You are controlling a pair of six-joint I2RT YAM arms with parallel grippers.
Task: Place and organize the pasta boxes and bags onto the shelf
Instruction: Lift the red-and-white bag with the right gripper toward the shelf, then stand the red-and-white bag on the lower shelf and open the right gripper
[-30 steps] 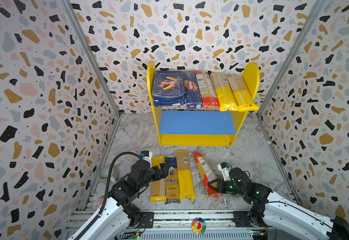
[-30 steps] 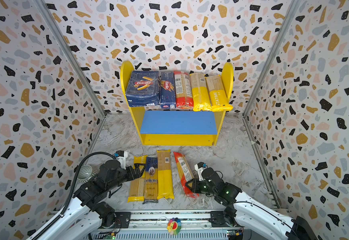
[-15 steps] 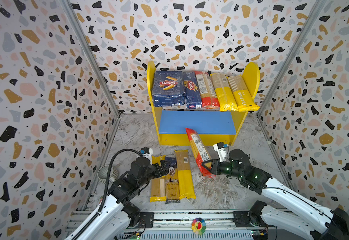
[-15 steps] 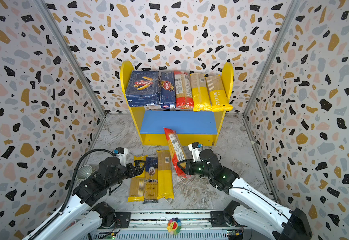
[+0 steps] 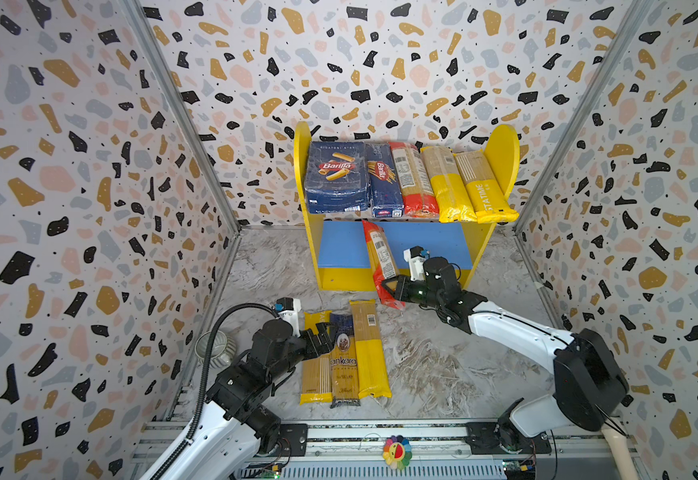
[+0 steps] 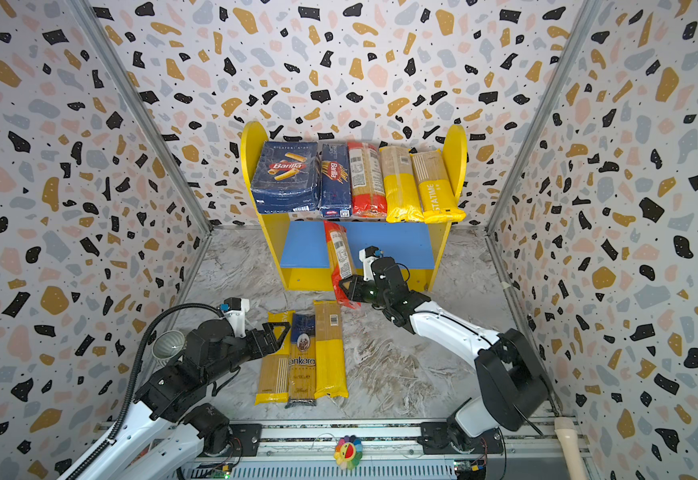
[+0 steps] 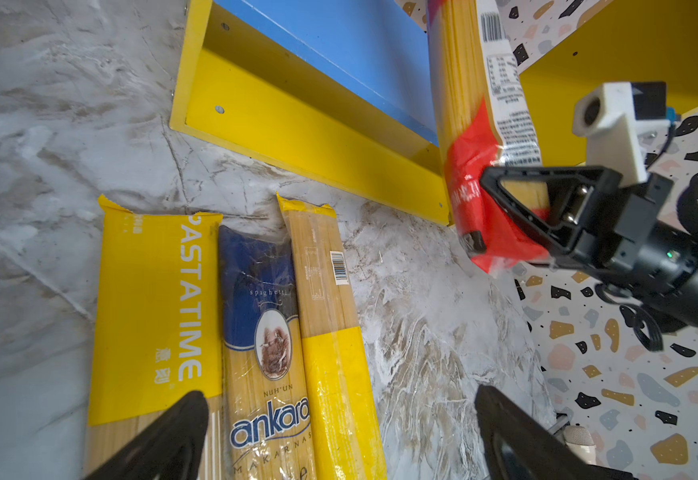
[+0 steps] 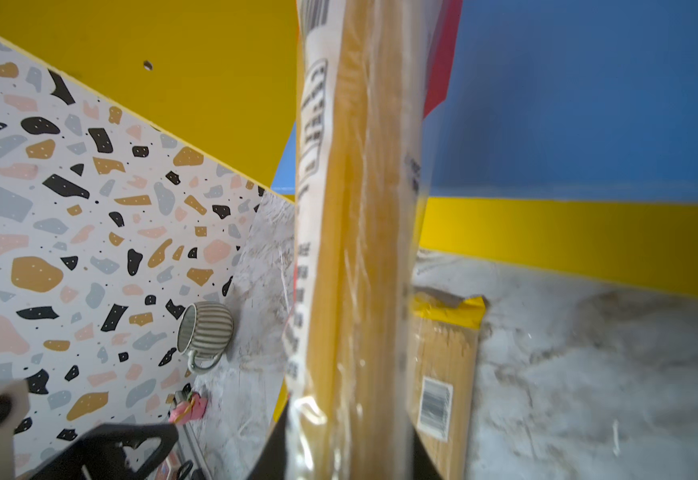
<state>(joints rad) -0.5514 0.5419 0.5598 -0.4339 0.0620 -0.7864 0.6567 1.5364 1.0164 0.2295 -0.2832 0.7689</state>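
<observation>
Next, my right gripper will move outward toward the blue lower board's end [image 5: 339, 244] [image 8: 285, 172] below the wide pasta box, lay the bag there and release it, since that end of the board is bare.
The yellow-sided shelf [image 5: 501, 153] stands at the back. Its upper board carries the wide pasta box [image 5: 336, 176], the narrow pasta box [image 5: 383, 183], a red-ended bag [image 5: 413, 183] and two yellow-ended bags [image 5: 447, 187]. My right gripper [image 5: 393, 286] [image 8: 347, 449] is shut on the near end of another red-ended bag [image 5: 380, 257] [image 8: 359, 249]. That bag is raised and tilted, its far end over the blue lower board [image 5: 343, 249]. On the floor lie the PASTATIME bag [image 7: 152, 311], the ankara bag [image 7: 264, 332] and a yellow-ended bag [image 7: 330, 332]. My left gripper [image 5: 324, 336] [image 7: 339, 409] hovers open over them.
A striped cup [image 5: 214, 347] [image 8: 206, 332] stands upright by the left wall. Patterned walls close in on three sides. A metal rail [image 5: 339, 432] with both arm bases runs along the front edge.
My right gripper has lifted the red-ended bag off the floor and carried it back toward the shelf, its far end now over the blue board. The left arm has barely moved.
</observation>
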